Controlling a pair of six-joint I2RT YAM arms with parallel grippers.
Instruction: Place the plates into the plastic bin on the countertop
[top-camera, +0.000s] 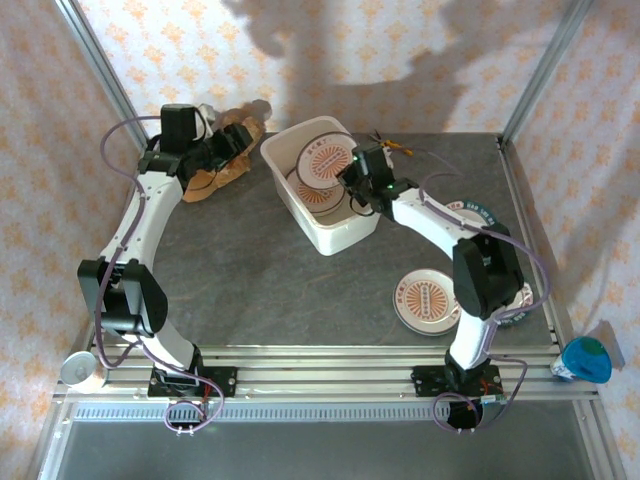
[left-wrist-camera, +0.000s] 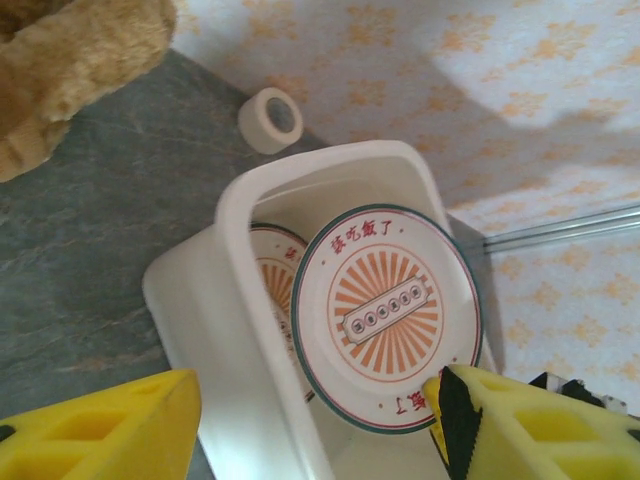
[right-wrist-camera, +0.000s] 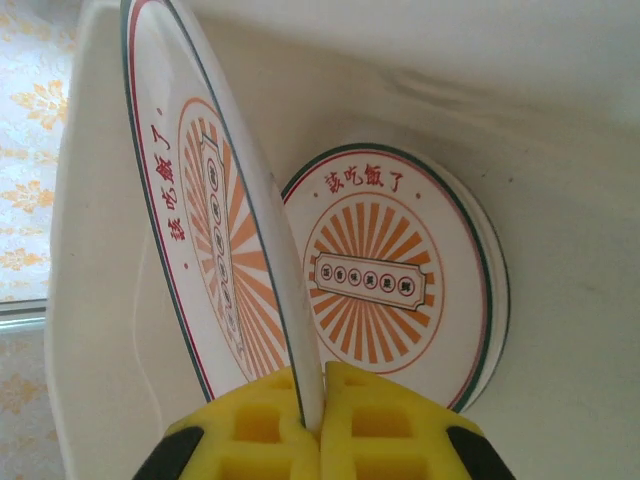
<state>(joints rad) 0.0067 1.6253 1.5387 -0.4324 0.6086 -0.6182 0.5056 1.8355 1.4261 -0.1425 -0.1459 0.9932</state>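
My right gripper holds the plate above the flat plate on the bottom of the bin. It should lower the held plate onto that flat plate next and let go of the plate's rim there.
The white plastic bin (top-camera: 338, 238) stands mid-countertop (top-camera: 250, 270). My right gripper (right-wrist-camera: 322, 395) reaches into it, shut on the rim of an orange-patterned plate (right-wrist-camera: 190, 200) held on edge; this held plate (left-wrist-camera: 385, 315) leans over the bin's back half. Another plate (right-wrist-camera: 390, 275) lies flat on the bin floor below. My left gripper (left-wrist-camera: 315, 420) is open with nothing held, just outside the bin's left wall (left-wrist-camera: 235, 330). In the top view the left arm (top-camera: 240, 140) and right arm (top-camera: 358, 180) flank the bin. More plates (top-camera: 430, 300) lie on the countertop at the right.
A brown plush toy (top-camera: 222, 165) lies by the left gripper at the back left. Behind the bin sits a tape roll (left-wrist-camera: 270, 120). Aluminium rails (top-camera: 320, 360) run along the near edge. A blue object (top-camera: 587, 358) rests off the table's right corner.
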